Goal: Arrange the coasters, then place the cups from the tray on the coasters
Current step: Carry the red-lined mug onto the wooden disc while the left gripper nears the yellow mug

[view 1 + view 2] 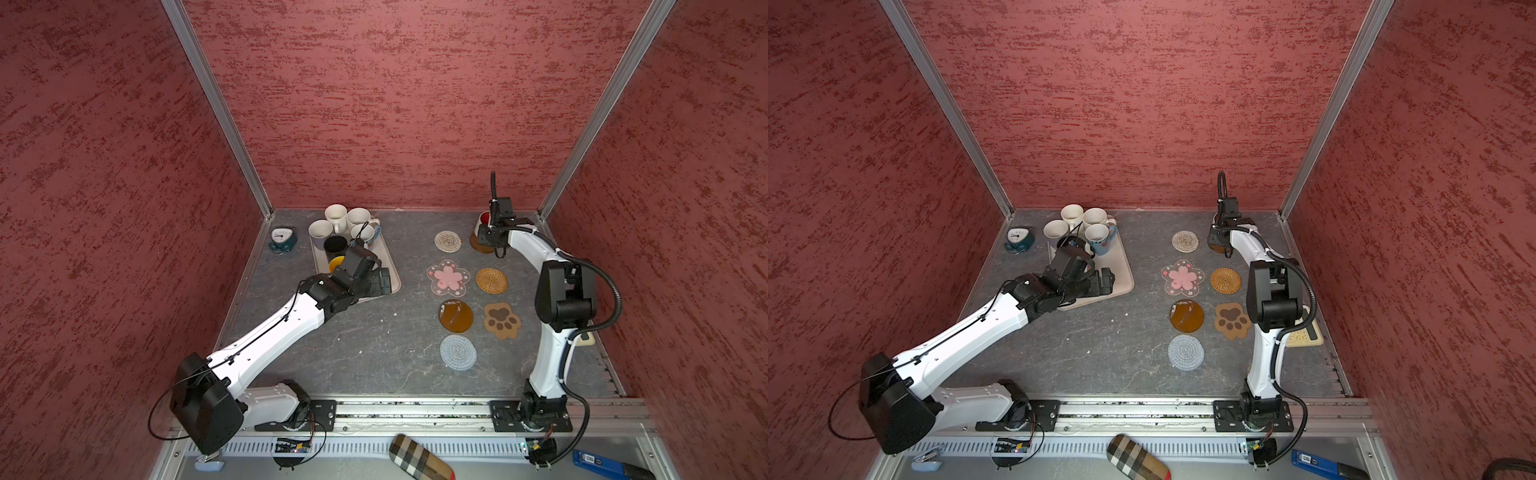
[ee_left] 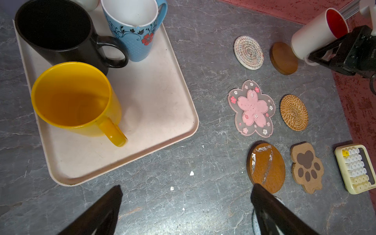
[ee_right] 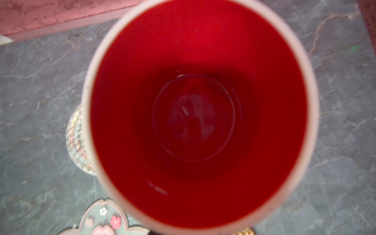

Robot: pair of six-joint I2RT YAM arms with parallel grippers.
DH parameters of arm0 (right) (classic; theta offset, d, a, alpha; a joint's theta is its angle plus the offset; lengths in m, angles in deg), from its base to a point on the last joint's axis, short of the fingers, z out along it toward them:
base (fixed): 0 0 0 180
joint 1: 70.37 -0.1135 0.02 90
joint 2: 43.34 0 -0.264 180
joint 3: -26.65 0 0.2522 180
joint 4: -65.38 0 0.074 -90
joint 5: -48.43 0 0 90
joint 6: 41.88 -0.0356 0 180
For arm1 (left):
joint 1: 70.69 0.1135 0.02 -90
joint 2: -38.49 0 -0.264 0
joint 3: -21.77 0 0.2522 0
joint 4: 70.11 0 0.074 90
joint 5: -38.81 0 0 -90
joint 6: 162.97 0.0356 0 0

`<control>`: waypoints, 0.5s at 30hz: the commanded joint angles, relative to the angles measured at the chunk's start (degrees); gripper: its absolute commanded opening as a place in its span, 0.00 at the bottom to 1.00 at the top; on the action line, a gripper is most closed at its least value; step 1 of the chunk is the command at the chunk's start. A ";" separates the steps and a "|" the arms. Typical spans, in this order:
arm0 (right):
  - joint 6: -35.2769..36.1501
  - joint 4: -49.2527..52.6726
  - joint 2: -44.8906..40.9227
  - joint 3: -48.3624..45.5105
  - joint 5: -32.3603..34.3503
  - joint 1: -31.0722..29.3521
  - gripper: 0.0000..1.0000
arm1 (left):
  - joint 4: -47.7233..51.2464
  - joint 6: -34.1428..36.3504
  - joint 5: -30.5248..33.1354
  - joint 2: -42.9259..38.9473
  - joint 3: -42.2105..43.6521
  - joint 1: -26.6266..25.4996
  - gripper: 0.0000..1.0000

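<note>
I should lower the white cup with my right gripper onto the round top of the back brown disc and let go of the handle side, since the disc is bare below it.
The beige tray (image 1: 386, 259) at the back left carries a yellow cup (image 2: 73, 97), a black cup (image 2: 53, 26), a blue cup (image 2: 132, 40) and white cups (image 1: 336, 216). My left gripper (image 2: 187, 186) hangs open over the table off the tray's front corner, holding nothing. The coasters lie in two columns on the right: cream woven (image 1: 447, 241), pink flower (image 1: 448, 277), rattan (image 1: 491, 280), scuffed brown disc (image 1: 456, 316), paw-print (image 1: 501, 321), grey-blue crochet (image 1: 458, 352). My right gripper (image 1: 487, 235) is shut on the white cup with red inside (image 3: 195, 114), at the back brown disc (image 2: 283, 58). Whether the cup touches it I cannot tell.
A teal alarm clock (image 1: 281, 240) stands left of the tray by the wall. A cream calculator (image 2: 356, 168) lies at the right edge beside the paw-print coaster. A plaid case (image 1: 419, 457) and a blue tool (image 1: 602, 463) lie in front of the arm rail.
</note>
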 commanded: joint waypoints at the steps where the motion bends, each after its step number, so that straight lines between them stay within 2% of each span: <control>1: 0.63 -2.04 1.41 3.67 1.77 0.37 0.00 | -3.18 0.95 -1.84 0.08 1.59 1.72 0.99; 15: 0.47 -1.16 4.22 5.68 2.21 0.87 0.00 | -4.59 1.00 -2.67 1.15 3.52 3.03 0.99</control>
